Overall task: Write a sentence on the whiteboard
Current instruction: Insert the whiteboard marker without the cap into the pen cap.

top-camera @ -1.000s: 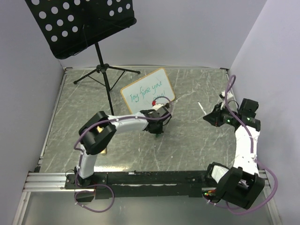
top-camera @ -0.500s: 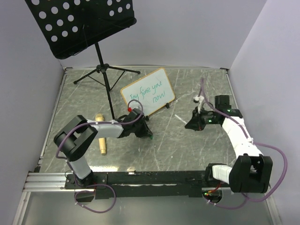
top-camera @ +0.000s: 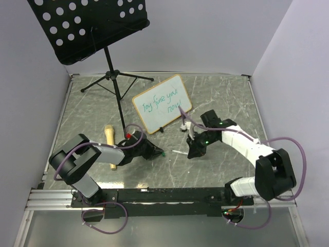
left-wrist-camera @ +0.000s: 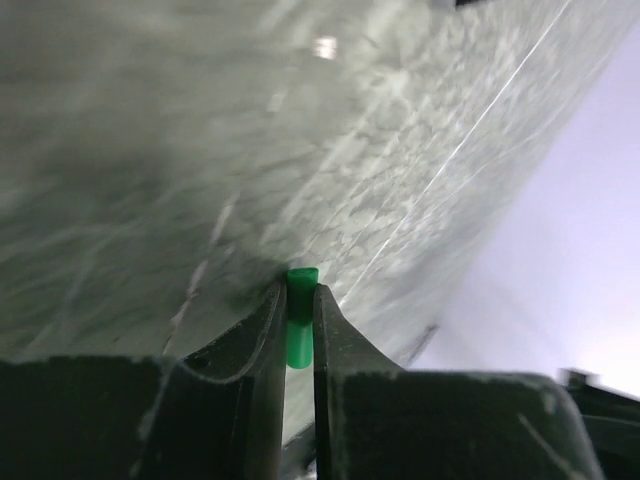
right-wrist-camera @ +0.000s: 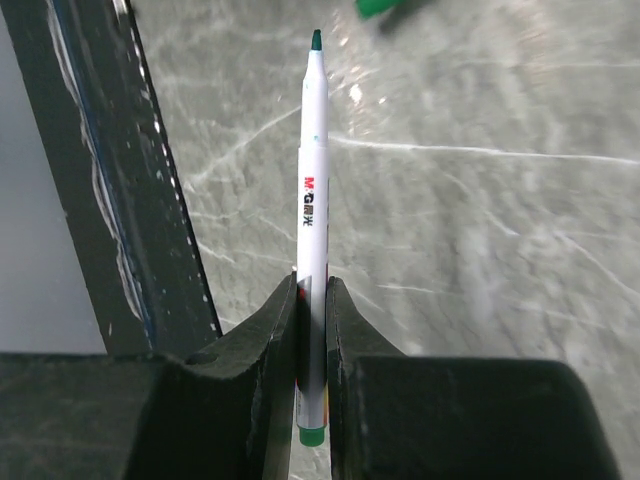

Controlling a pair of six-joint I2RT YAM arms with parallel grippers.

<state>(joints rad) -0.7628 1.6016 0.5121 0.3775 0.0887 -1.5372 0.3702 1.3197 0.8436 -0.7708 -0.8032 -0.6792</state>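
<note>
I next need to bring the marker's bare green tip (top-camera: 174,151) low along the table to the pen cap with my right gripper, as the uncapped marker points toward my left gripper, which holds the cap.
The whiteboard (top-camera: 162,103), tan-framed, leans upright at the table's back middle with teal handwriting on it. My left gripper (top-camera: 157,153) lies low on the table in front of the board, shut on a small green pen cap (top-camera: 161,153). The left wrist view shows the cap (left-wrist-camera: 300,305) pinched between the fingertips of that gripper (left-wrist-camera: 298,292). My right gripper (top-camera: 192,151) is just right of it, shut on a white marker (top-camera: 179,153) that points left toward the cap. In the right wrist view the marker (right-wrist-camera: 312,200) sticks out of the gripper (right-wrist-camera: 311,288) with its green tip bare.
A black perforated music stand (top-camera: 87,25) stands at the back left, its tripod legs (top-camera: 115,77) spread on the table. A tan wooden stick (top-camera: 109,136) lies at the left, partly under my left arm. The black base rail (top-camera: 169,194) runs along the near edge.
My left gripper has drawn back from the board toward the near left with the cap. My right arm has swung left with the marker, so the two grippers are now close together.
</note>
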